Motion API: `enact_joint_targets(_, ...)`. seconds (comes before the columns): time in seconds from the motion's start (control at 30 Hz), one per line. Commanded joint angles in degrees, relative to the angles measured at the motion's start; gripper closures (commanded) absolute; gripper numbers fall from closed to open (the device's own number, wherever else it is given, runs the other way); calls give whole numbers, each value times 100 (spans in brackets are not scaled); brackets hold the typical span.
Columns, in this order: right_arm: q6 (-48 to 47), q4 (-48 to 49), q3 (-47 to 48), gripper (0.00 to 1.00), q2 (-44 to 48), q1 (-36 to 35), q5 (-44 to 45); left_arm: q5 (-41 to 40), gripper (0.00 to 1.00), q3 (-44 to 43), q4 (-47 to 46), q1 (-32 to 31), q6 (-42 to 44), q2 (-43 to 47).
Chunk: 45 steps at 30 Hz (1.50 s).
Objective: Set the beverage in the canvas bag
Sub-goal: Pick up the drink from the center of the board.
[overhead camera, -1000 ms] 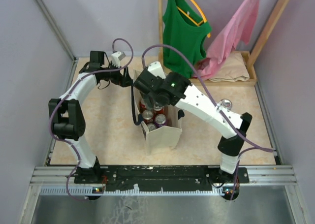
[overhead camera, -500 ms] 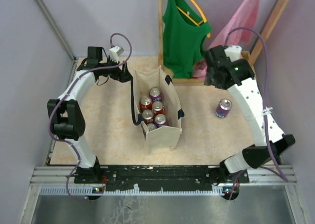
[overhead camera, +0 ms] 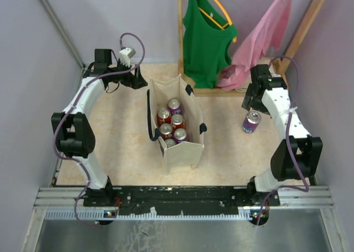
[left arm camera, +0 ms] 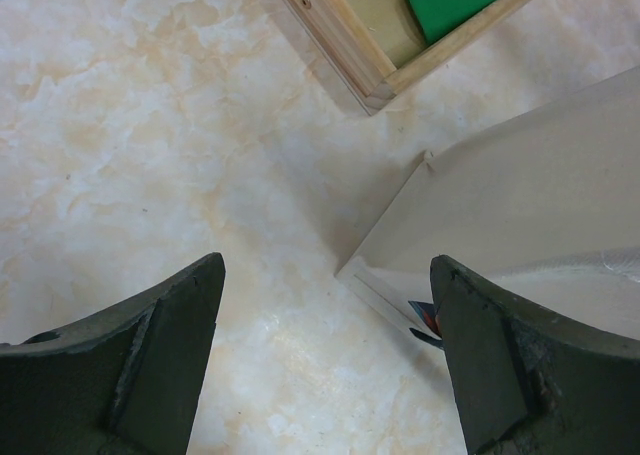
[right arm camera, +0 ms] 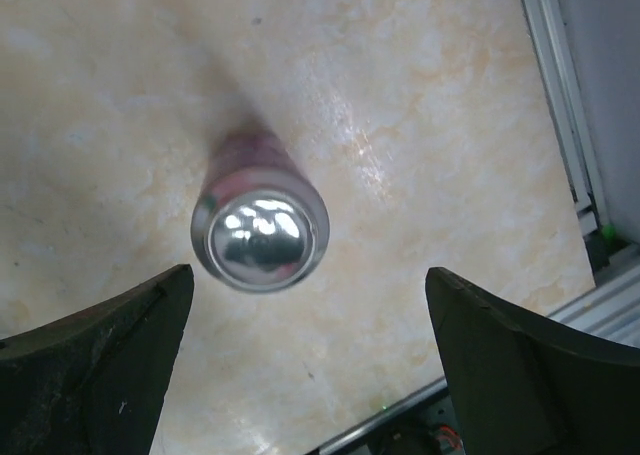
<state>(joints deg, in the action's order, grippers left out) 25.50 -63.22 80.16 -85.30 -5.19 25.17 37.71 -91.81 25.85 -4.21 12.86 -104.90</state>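
The can's top is nearer one finger, so the robot's right gripper will go down and toward the left in the right wrist view, onto the can's upper end.
The canvas bag stands upright at mid-table, cream with dark handles, and several cans sit inside it. A purple beverage can stands alone on the table to the right. My right gripper hangs open just above and behind it. In the right wrist view the can's silver top lies below and slightly left of the open gripper, untouched. My left gripper is open at the bag's far left corner. In the left wrist view the bag's wall runs beside the empty gripper.
A wooden rack at the back holds a green tank top and a pink garment, with a folded beige cloth on its base. The table's metal edge rail runs close to the right of the can.
My right arm has swung away from above the bag to the right and come down over the lone can. The left gripper has drawn back slightly to the left.
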Motion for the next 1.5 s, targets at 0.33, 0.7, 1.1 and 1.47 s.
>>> enact_joint_targets(0.33,-405,1302,-281,1,-809,580,-1493,-19,11,79,44,121,-24,309)
enact_joint_targets(0.7,-396,1086,-650,1,-798,585,-1512,41,11,153,8,165,-37,324)
enact_joint_targets(1.1,-460,1025,-819,7,-816,599,-1254,13,11,205,-9,167,-46,364)
enact_joint_targets(1.47,-423,1145,-850,100,-422,651,-1524,-1,11,107,16,207,-187,384)
